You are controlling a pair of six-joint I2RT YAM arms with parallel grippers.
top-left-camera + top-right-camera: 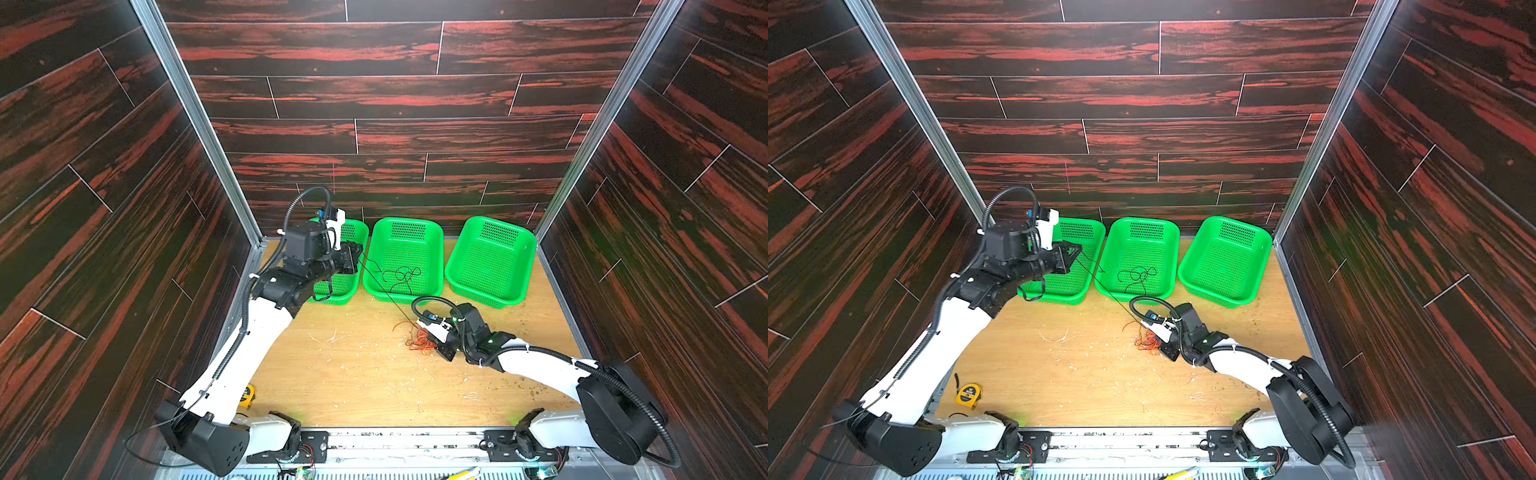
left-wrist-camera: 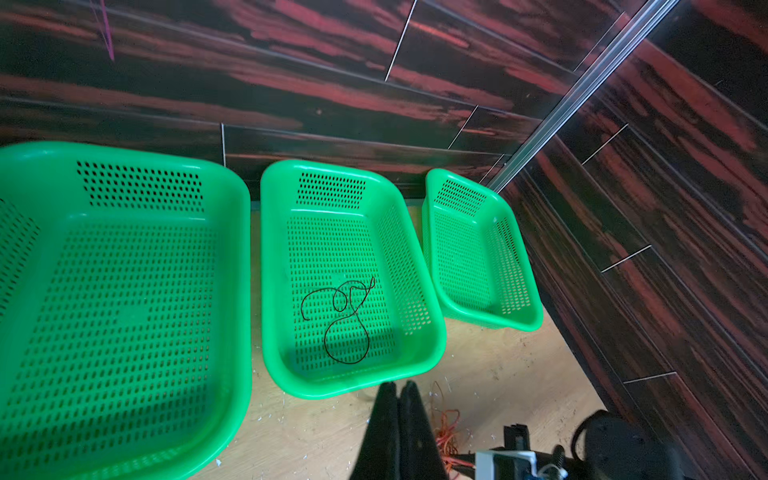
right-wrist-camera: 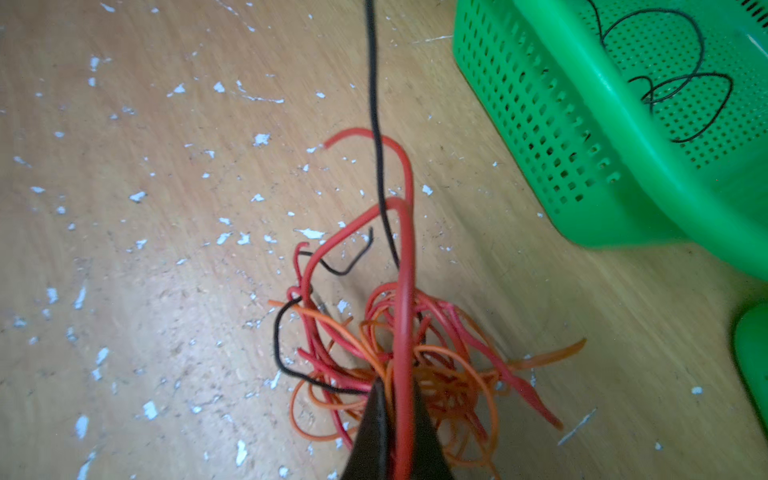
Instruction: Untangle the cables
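Note:
The red cable comes free next as my right gripper stays low and opens, since the black cable is taut. The tangle lies just below the gripper's fingers.
My left gripper hangs shut over the left green basket's inner edge. In both top views the black cable runs taut from it down to a tangle on the wooden table. More of the black cable lies in loose loops inside the middle basket. My right gripper sits low at the tangle, shut on the red cable, which passes between its fingers. The orange cable curls beneath it, knotted with red and black strands.
Three green perforated baskets stand along the back wall: left, middle, and right. A yellow tape measure lies at the table's front left. White flecks litter the tabletop. Dark wood-pattern walls close in on three sides.

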